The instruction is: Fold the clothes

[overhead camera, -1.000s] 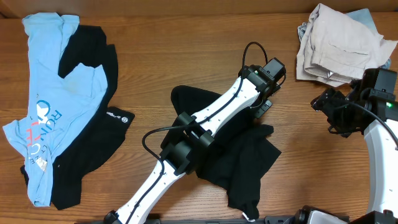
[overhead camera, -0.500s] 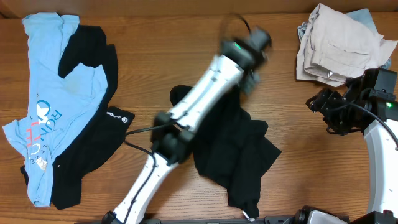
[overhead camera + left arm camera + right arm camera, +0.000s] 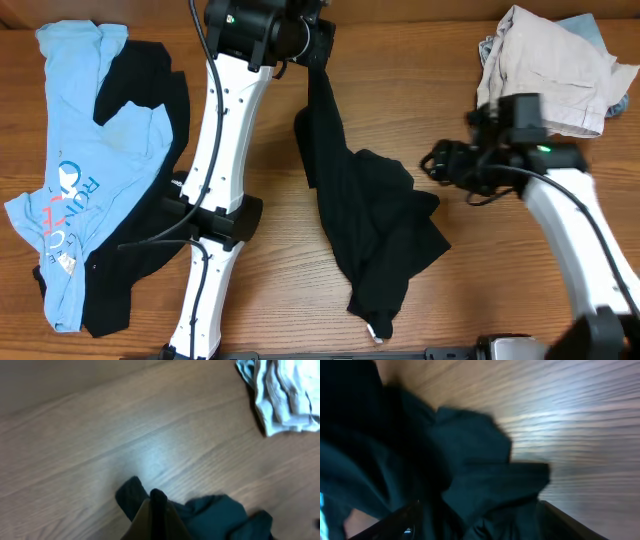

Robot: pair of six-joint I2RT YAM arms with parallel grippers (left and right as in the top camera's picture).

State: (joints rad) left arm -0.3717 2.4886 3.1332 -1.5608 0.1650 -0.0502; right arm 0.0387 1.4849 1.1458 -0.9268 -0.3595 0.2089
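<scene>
The shirt's bunched fold (image 3: 424, 204) (image 3: 512, 480) sticks out from the shirt's edge, so the right gripper next needs to lower its open fingers back around the fold below and close them.
The black T-shirt (image 3: 365, 215) lies stretched from the table's back centre to the front, with its small white tag (image 3: 376, 336) at the front end. My left gripper (image 3: 318, 48) is shut on the shirt's far end and holds it lifted; in the left wrist view the closed fingers (image 3: 158, 510) pinch black fabric (image 3: 215, 515). My right gripper (image 3: 436, 166) is at the shirt's right edge. In the right wrist view its fingers (image 3: 480, 527) are spread open with black cloth (image 3: 470, 455) between and below them.
A light-blue printed tee (image 3: 75, 150) lies over a black garment with a white logo (image 3: 150, 215) at the left. A beige and pale-blue clothes pile (image 3: 545, 70) sits at the back right and also shows in the left wrist view (image 3: 285, 390). The left arm (image 3: 215, 180) crosses the table's left-centre.
My left arm has swung from the table's centre to the back, pulling the black shirt's end up and away. My right arm has moved left to the shirt's right edge.
</scene>
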